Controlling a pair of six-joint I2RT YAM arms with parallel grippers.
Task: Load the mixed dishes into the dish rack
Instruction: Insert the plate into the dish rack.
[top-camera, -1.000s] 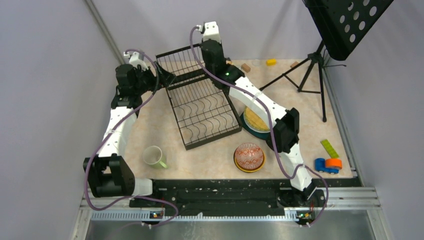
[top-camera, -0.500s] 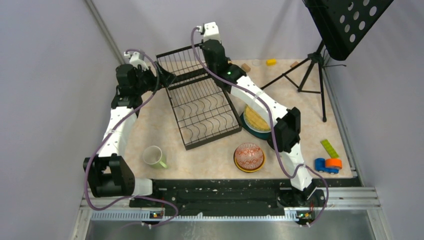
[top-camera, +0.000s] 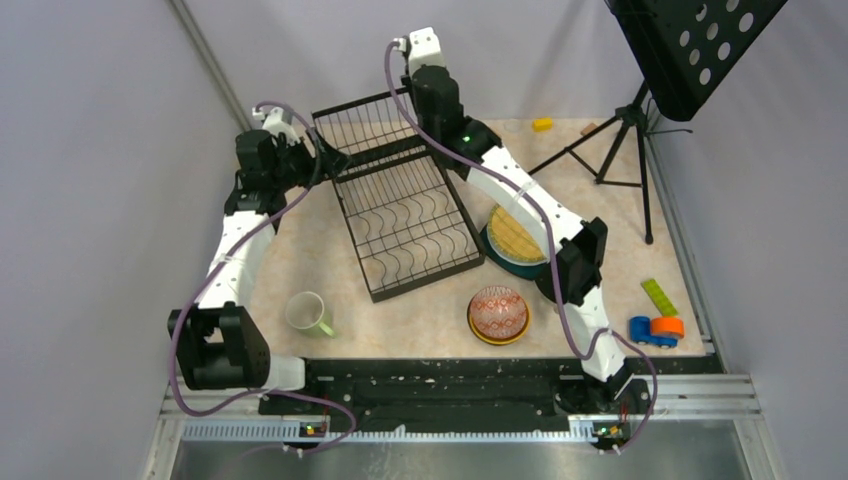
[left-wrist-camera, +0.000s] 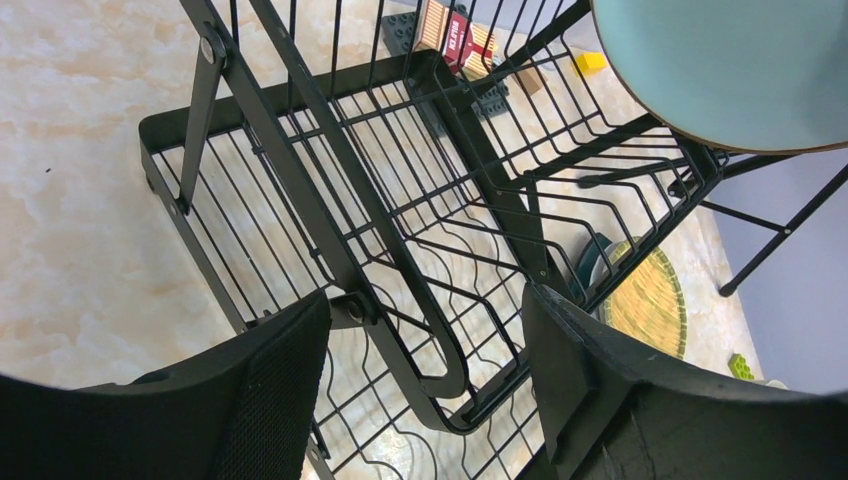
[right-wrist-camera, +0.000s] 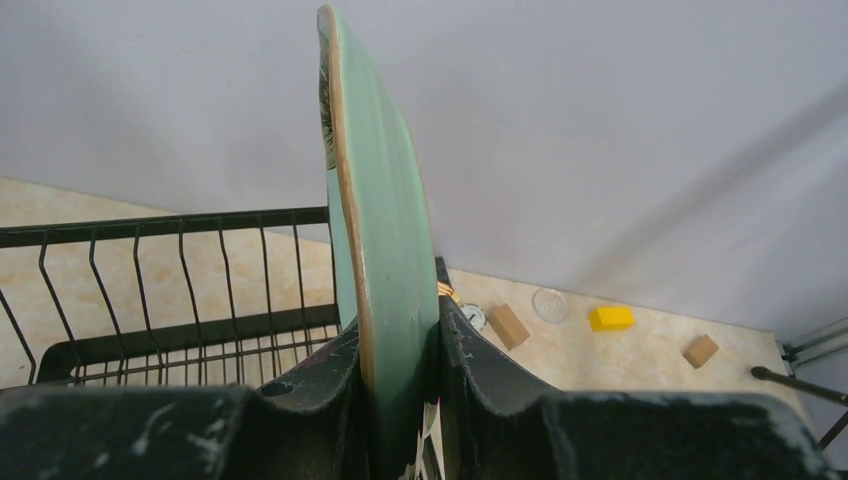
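Observation:
My right gripper moves toward my left gripper next, then down over the end of the raised back section by the music stand, since the plate hangs upright.
The black wire dish rack (top-camera: 405, 215) stands mid-table, with nothing on its wavy dividers. My right gripper (top-camera: 432, 100) hovers over the rack's raised back section (right-wrist-camera: 180, 290). It is shut (right-wrist-camera: 400, 340) on a pale teal plate (right-wrist-camera: 385, 230), held upright and edge-on; the plate also shows in the left wrist view (left-wrist-camera: 730, 70). My left gripper (top-camera: 330, 158) is open at the rack's back left corner, its fingers (left-wrist-camera: 270, 400) astride a frame bar (left-wrist-camera: 400, 300). A light-green mug (top-camera: 310, 313), a red-patterned bowl (top-camera: 498, 312) and a cream-yellow plate on a dark teal one (top-camera: 515, 240) sit on the table.
A music stand (top-camera: 690, 50) on a tripod (top-camera: 610, 150) stands at the back right. A blue toy car (top-camera: 655, 329), a green block (top-camera: 658, 296) and a yellow block (top-camera: 542, 124) lie to the right. Grey walls close in at left and back.
My right gripper has risen a little with the plate, and its arm has shifted slightly right. My left arm has barely moved.

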